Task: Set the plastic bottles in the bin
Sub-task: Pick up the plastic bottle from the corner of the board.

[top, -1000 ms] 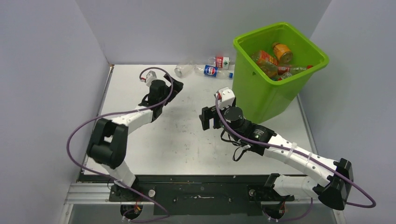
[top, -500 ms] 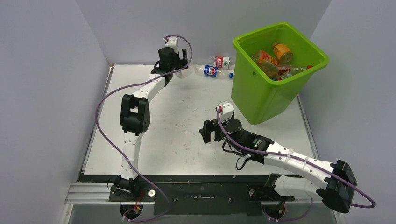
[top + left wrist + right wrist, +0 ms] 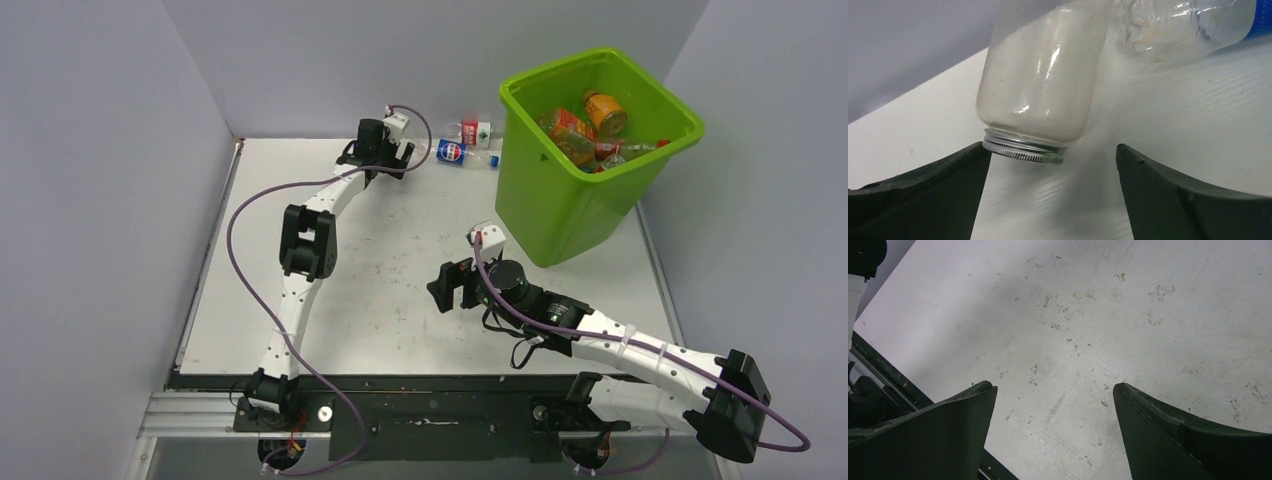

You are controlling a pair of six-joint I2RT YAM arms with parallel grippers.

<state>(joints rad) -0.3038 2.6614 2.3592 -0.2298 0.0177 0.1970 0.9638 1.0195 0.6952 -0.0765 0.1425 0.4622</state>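
Next, my left gripper eases a little toward the bottle's body and closes its fingers around the silver screw cap (image 3: 1023,148), because the cap lies between the open fingers.
A clear unlabelled bottle (image 3: 1043,85) with a silver screw cap lies at the back of the table. Its cap end points at my left gripper (image 3: 1053,160), which is open, with the cap right by the left fingertip. In the top view the left gripper (image 3: 392,158) covers most of that bottle. A clear Pepsi bottle (image 3: 455,152) lies just to its right and also shows in the left wrist view (image 3: 1188,25). A red-labelled bottle (image 3: 477,130) lies behind it. The lime-green bin (image 3: 560,215) holds several orange bottles (image 3: 604,112). My right gripper (image 3: 448,285) is open and empty over bare table (image 3: 1054,390).
The grey back wall stands right behind the bottles. Side walls close in the table on the left and right. The bin stands at the back right. The black base rail (image 3: 883,375) runs along the near edge.
My left arm has stretched out to the back of the table and lowered its open gripper to the clear bottle. My right arm has drawn back toward the near edge.
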